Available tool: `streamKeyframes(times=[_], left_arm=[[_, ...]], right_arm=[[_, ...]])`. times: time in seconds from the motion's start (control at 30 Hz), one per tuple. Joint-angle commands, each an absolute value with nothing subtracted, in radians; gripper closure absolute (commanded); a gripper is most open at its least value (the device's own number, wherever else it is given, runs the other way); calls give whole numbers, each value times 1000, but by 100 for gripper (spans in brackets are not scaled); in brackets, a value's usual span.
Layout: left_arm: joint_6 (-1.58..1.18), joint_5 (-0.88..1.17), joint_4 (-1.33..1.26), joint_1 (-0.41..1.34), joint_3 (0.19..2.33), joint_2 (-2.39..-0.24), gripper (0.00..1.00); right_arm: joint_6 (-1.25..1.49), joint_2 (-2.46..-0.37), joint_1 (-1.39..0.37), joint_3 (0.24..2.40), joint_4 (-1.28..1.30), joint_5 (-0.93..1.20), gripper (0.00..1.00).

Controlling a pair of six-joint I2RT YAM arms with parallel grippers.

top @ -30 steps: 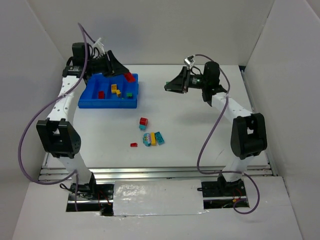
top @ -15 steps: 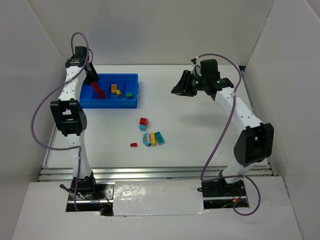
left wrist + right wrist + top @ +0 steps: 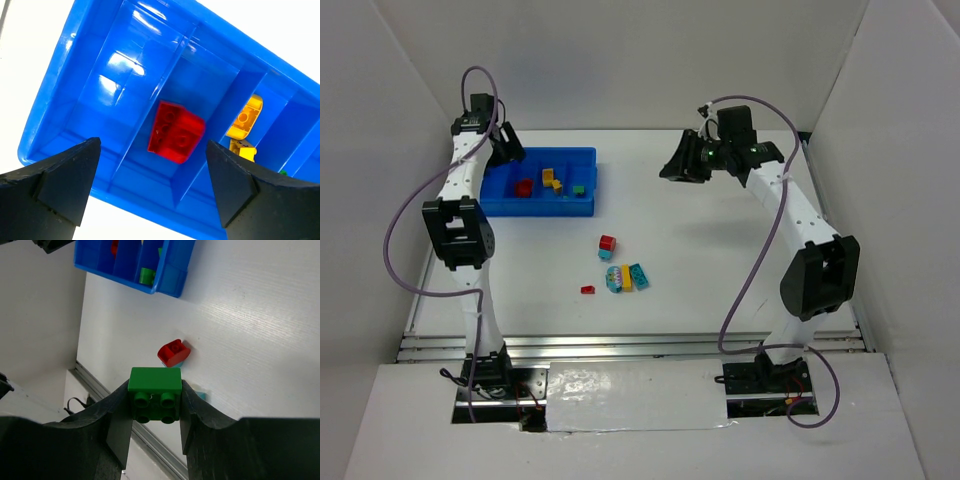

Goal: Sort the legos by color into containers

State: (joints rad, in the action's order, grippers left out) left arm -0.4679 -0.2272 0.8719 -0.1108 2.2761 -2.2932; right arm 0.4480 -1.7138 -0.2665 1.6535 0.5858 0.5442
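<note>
Next, my right gripper moves to the left in the top view above the tray's end container beside the yellow legos and releases, as that container already holds green.
The blue tray [image 3: 535, 209] stands at the back left, its containers side by side. My left gripper [image 3: 508, 146] hangs open above its left end, nothing between the fingers. Under it a red lego [image 3: 176, 132] lies in the second container from the left [image 3: 200, 85]; yellow legos [image 3: 244, 118] lie in the container to its right. My right gripper [image 3: 670, 169] is raised at mid-back, shut on a green lego [image 3: 155, 389]. Loose legos lie mid-table: a red one on cyan [image 3: 607, 245], a small red one [image 3: 588, 290], and a cyan and yellow cluster [image 3: 627, 277].
White walls close in the table on the left, back and right. A metal rail [image 3: 630, 345] runs along the near edge by the arm bases. In the tray, a green lego [image 3: 579, 189] sits right of the yellow ones [image 3: 552, 180].
My left gripper has swung to the tray's left end, opened, and the red lego it carried now lies in the tray. My right gripper shifted slightly, still holding the green lego.
</note>
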Motion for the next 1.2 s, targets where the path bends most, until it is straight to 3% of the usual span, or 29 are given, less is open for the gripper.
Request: streamKeyframes(times=[0.0,0.13,0.23,0.27,0.37,0.53,0.73,0.9,1.07,1.17], left_arm=[[-449,-181,865,-118,2312,-2220,0],[-425,-45,804,-114,2243,-2126,0],[-371,295,680,-114,2081,-2001,0],[-364,510,590,-109,2041,-1973,1],[-344,670,505,-75,1947,-1899,0],[-334,623,516,-45,1872,-1832,1],[-362,446,505,-21,1706,-1688,1],[-410,200,578,-23,1652,-1637,1],[-410,199,612,-8,1678,-1677,0],[-426,86,667,31,1733,-1735,0]], right_arm=[[443,-1738,-279,1709,601,574,100],[452,-1759,-284,1733,604,561,99],[488,-1786,-287,1762,607,589,99],[527,-1796,-287,1776,600,622,99],[586,-1818,-285,1824,617,643,100],[584,-1828,-293,1856,641,615,100],[662,-1809,-293,1735,476,776,100],[644,-1830,-293,1729,503,733,100],[646,-1868,-291,1736,512,704,100],[670,-1913,-293,1801,590,571,100]])
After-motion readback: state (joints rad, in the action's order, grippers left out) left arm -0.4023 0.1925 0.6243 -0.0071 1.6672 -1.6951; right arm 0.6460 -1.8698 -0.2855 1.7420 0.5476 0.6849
